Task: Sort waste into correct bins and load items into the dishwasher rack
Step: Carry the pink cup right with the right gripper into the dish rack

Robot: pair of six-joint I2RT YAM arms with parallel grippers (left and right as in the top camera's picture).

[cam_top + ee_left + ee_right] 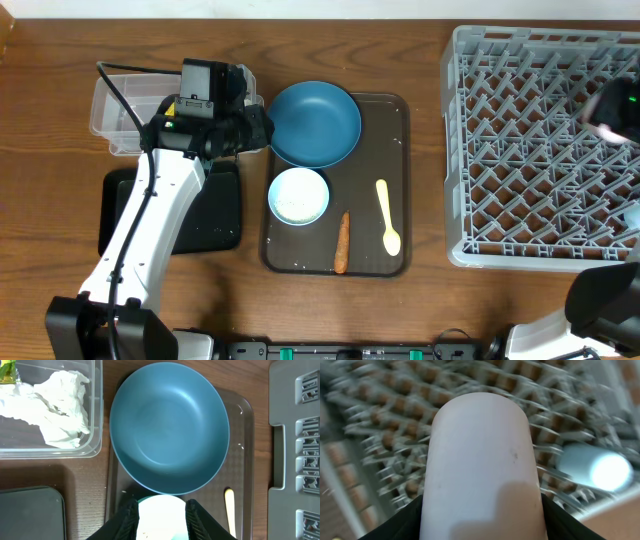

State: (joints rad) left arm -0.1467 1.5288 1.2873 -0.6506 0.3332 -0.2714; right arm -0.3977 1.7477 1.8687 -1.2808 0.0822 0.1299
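The grey rack is empty beside the light blue cup, so the robot's right gripper will next bring the pink cup back down onto the rack's wires there (pixel 597 188) (pixel 547 452).
My left gripper (pixel 162 512) hangs open and empty near the left rim of the teal-blue bowl (pixel 315 123), high above the white bowl (pixel 162 510), which shows between its fingers. In the overhead view the bowls (pixel 298 196), the pale yellow spoon (pixel 388 220) and the carrot stick (pixel 342 243) lie on the brown tray. Crumpled tissue (pixel 55 407) and a yellow-green wrapper (pixel 7 371) lie in the clear tub (pixel 97 420). My right gripper (pixel 482 510) is shut on the pink cup (pixel 480 460) over the grey rack (pixel 520 150). A light blue cup (pixel 600 467) sits in the rack.
The black tray (pixel 215 215) lies left of the brown serving tray (pixel 380 250), partly under my left arm. The clear tub (pixel 110 105) stands at the back left. The rack fills the right side of the table.
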